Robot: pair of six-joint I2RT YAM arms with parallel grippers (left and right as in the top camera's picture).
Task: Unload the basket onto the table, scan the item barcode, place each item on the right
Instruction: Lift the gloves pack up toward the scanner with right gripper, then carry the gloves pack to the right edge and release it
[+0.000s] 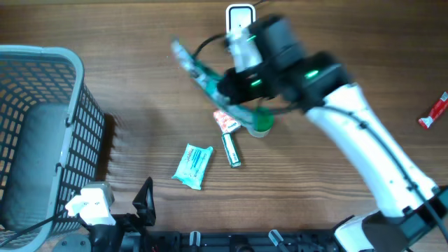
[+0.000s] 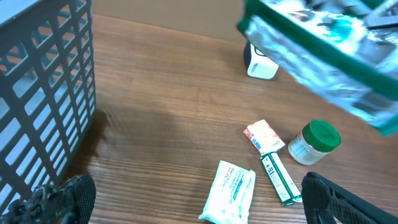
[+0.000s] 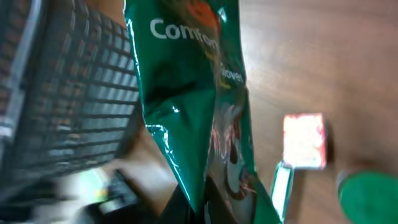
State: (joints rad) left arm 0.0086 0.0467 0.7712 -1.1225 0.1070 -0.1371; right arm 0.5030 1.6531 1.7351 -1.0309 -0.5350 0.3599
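Note:
The right gripper goes to the scanner (image 1: pixel 240 15) next, then across and down to release, as wood by the red item lies to its right in the overhead view.
A crinkly green gloves pack (image 1: pixel 199 70) (image 2: pixel 323 43) (image 3: pixel 193 93) hangs tilted in the air above the table's middle. My right gripper (image 1: pixel 238 87) (image 3: pixel 208 208) is shut on its lower end. The white scanner (image 1: pixel 240 15) (image 2: pixel 260 62) stands at the far edge of the table, just behind the gloves pack and the arm. My left gripper (image 2: pixel 199 199) sits low at the near edge, open, with its black fingers (image 2: pixel 62 199) wide apart and nothing between them. No barcode can be made out on the gloves pack.
On the wood lie a pale blue wipes pack (image 1: pixel 193 166) (image 2: pixel 231 190), a slim green-and-white box (image 1: pixel 232 150), a small red-and-white sachet (image 1: pixel 226 120) and a green-lidded jar (image 1: pixel 261 124). A grey basket (image 1: pixel 42 126) fills the left side. A red item (image 1: pixel 434 112) lies far right.

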